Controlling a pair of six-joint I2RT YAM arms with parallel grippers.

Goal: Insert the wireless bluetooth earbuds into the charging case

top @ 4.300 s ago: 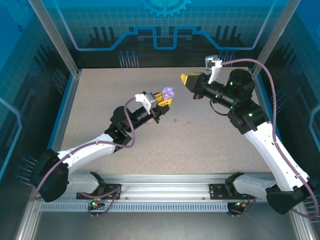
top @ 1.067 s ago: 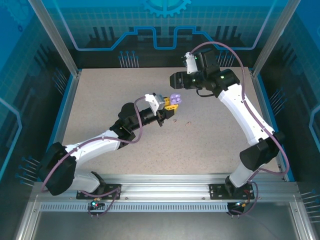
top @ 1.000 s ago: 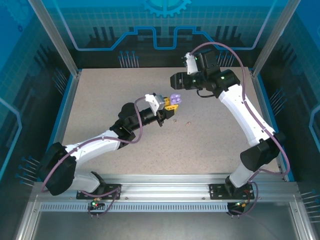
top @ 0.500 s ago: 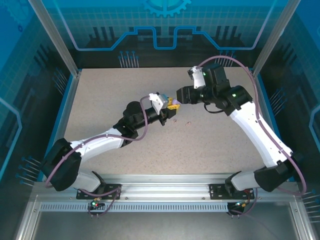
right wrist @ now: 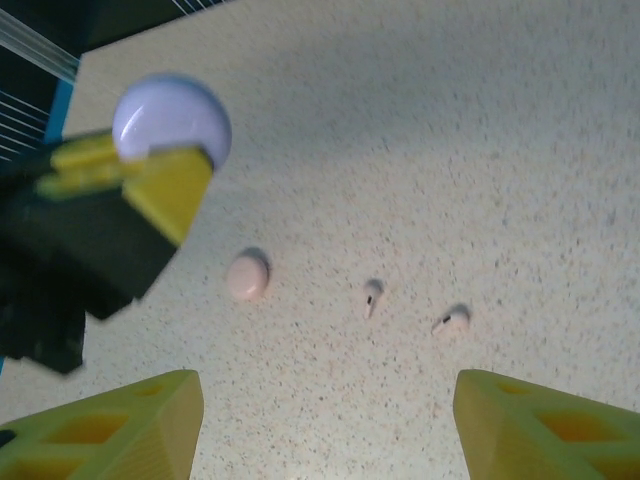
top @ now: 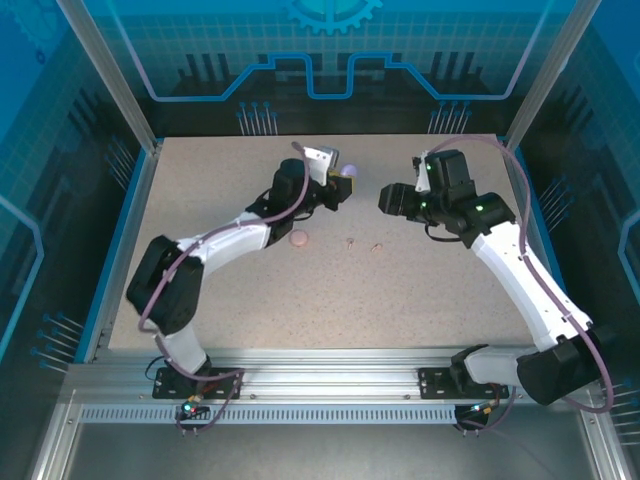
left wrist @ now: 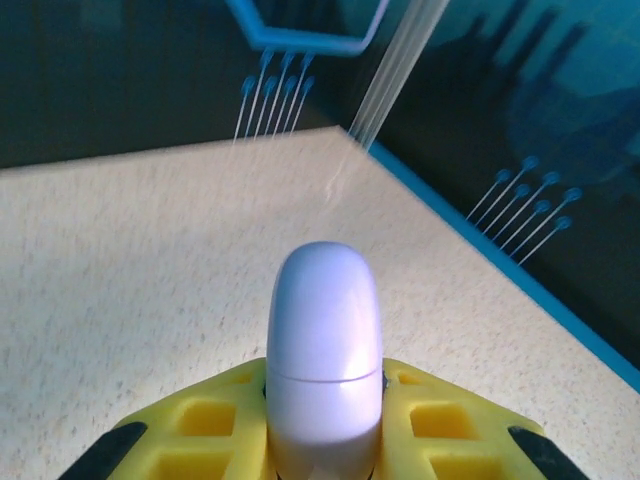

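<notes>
My left gripper needs to tilt its fingers downward, lower the lilac charging case [left wrist: 322, 340] onto the clear tabletop below, just outward of the earbuds, and release it.
My left gripper [top: 338, 184] is shut on a lilac charging case [left wrist: 322, 340], held up over the back middle of the table with its lid closed along a thin seam. The same lilac case [right wrist: 171, 118] shows at the upper left of the right wrist view, between the left gripper's yellow fingers [right wrist: 168, 185]. Two pale pinkish-beige earbuds [right wrist: 371, 296] [right wrist: 452, 320] lie loose on the table, and they are also in the top view [top: 350, 240] [top: 377, 248]. My right gripper [top: 385, 200] hovers to the right of the case, open and empty [right wrist: 325, 430].
A small pinkish round case [top: 299, 238] lies shut on the table, left of the earbuds and below the left gripper. The speckled table [top: 420, 300] is bounded by blue walls and metal posts. The left arm stretches diagonally across the left half.
The left arm swung toward the back with the lilac case, whose lid now looks closed. The right gripper drew away to the right. The pinkish case has come into view.
</notes>
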